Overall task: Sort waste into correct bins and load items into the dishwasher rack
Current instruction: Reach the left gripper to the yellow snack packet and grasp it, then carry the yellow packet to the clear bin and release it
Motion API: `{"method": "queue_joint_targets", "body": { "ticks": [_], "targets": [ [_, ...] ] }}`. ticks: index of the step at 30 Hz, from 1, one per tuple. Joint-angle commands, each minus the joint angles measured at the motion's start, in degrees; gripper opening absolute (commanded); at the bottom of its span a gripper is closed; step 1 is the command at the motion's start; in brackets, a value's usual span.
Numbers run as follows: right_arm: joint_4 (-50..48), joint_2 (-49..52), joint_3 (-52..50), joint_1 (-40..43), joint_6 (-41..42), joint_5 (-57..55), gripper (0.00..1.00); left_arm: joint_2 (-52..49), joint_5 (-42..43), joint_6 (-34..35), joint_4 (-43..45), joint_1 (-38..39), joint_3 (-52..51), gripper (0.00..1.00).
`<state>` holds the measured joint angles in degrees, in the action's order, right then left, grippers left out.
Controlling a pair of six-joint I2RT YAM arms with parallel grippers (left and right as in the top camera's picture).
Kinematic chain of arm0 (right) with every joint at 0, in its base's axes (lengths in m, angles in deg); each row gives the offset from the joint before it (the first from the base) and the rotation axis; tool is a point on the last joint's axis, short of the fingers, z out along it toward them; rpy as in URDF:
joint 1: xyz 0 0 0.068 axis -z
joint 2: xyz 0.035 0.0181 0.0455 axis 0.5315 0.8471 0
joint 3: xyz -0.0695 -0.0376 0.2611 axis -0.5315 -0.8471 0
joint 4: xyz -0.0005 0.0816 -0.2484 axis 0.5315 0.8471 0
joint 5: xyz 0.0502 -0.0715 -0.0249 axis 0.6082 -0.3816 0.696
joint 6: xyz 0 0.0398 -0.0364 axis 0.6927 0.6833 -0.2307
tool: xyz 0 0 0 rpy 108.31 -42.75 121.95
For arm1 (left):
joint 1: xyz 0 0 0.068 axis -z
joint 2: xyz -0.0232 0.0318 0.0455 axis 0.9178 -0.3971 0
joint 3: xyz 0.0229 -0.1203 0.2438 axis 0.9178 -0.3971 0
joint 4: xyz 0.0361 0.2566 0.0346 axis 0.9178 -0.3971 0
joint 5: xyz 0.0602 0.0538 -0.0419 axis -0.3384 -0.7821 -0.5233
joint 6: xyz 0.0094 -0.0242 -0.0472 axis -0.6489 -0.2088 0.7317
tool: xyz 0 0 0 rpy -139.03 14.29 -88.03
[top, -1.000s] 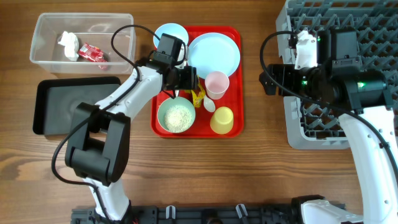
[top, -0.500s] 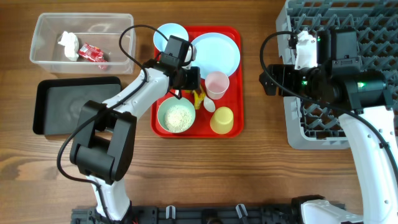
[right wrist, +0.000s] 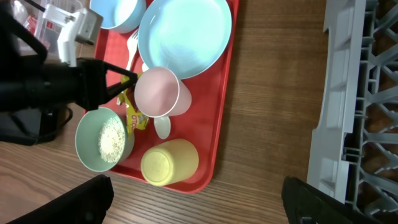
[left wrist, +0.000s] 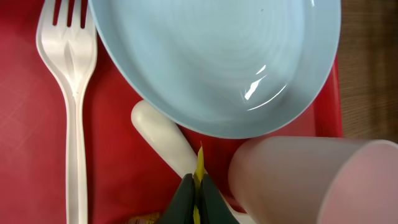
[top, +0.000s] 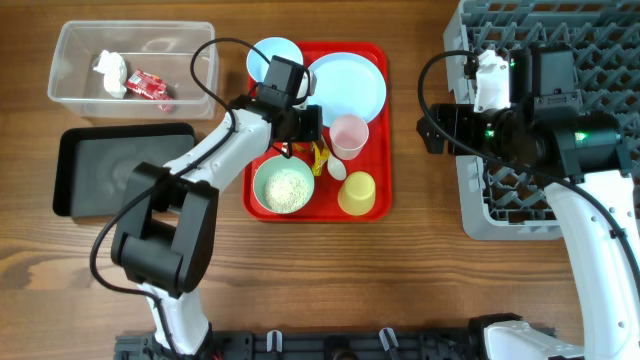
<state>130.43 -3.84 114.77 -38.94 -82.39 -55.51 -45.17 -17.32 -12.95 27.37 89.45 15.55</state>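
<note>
Next, my left gripper lifts and swings outward, to the left in the overhead view, over the clear tub, since a red wrapper already lies there.
My left gripper (top: 313, 138) is low over the red tray (top: 378, 150), between the pale-blue plate (top: 345, 85) and the rice bowl (top: 284, 187). Its jaws are shut on a yellow wrapper (left wrist: 199, 163), a thin strip pinched between the black fingertips (left wrist: 186, 200). Next to it are the pink cup (top: 349, 135), a white spoon (left wrist: 163, 134) and a white fork (left wrist: 71, 93). The yellow cup (top: 358, 193) lies on the tray's near right corner. My right gripper (right wrist: 202, 205) hangs open above the bare table, left of the dishwasher rack (top: 600, 40), holding nothing.
The clear tub (top: 62, 40) at the far left holds white tissue (top: 109, 72) and a red wrapper (top: 150, 85). A black tray (top: 110, 170) lies just in front of it. A second pale-blue bowl (top: 272, 52) sits at the tray's far left corner.
The left gripper shifted slightly right and farther along the tray, then closed its jaws on the yellow wrapper. The right arm has not moved.
</note>
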Motion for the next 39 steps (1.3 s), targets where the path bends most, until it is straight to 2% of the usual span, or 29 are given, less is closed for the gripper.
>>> {"method": "queue_joint_targets", "body": {
  "ticks": [1, 5, 12, 16, 23, 24, 25, 26, 27, 28, 35, 39],
  "targets": [
    [-0.1, 0.1, 1.0, -0.3, 0.1, -0.9, 0.92, 7.6, -0.1, -0.1, 0.3, -1.2, 1.5, 0.04],
    [-0.2, 0.1, 1.0, -0.3, 0.1, -0.9, 0.92, 12.8, -1.5, 0.0, 0.4, -3.7, 2.9, 0.04],
    [-0.7, 0.1, 1.0, -0.3, 0.2, -0.9, 0.92, 20.3, -17.4, 4.3, 5.1, -12.6, 3.3, 0.04],
    [-1.0, 0.2, 1.0, -0.3, 0.2, -0.9, 0.92, 19.4, -19.0, 4.3, 11.6, -19.7, 3.3, 0.04],
    [-1.3, 0.5, 1.0, -0.3, 0.5, -0.9, 0.92, 11.6, -19.0, 4.3, 22.3, -28.2, 3.3, 0.04],
    [-1.2, 0.5, 1.0, -0.3, 0.7, -0.9, 0.92, 10.3, -19.0, 4.2, 22.8, -28.8, 3.3, 0.12],
    [-1.2, 0.6, 1.0, -0.3, 1.3, -0.9, 0.92, 8.8, -19.0, 4.2, 23.2, -29.3, 3.3, 0.31],
    [-1.3, 0.7, 1.0, -0.3, 1.7, -0.9, 0.92, 7.3, -19.0, 4.2, 23.3, -29.7, 3.3, 0.71],
    [-1.4, 0.8, 1.0, -0.3, 1.7, -0.9, 0.92, 6.4, -19.0, 4.2, 23.3, -29.9, 3.3, 0.92],
    [-1.5, 0.8, 1.0, -0.3, 1.7, -0.9, 0.92, 5.8, -19.0, 4.2, 23.2, -29.9, 3.3, 1.0],
    [-1.7, 0.9, 1.0, -0.3, 1.6, -0.9, 0.92, 7.0, -18.9, 4.0, 22.0, -29.9, 3.3, 1.0],
    [-1.9, 0.9, 1.0, -0.3, 1.4, -0.9, 0.92, 11.3, -17.0, 4.0, 17.5, -29.8, 3.3, 1.0]
  ]
}}
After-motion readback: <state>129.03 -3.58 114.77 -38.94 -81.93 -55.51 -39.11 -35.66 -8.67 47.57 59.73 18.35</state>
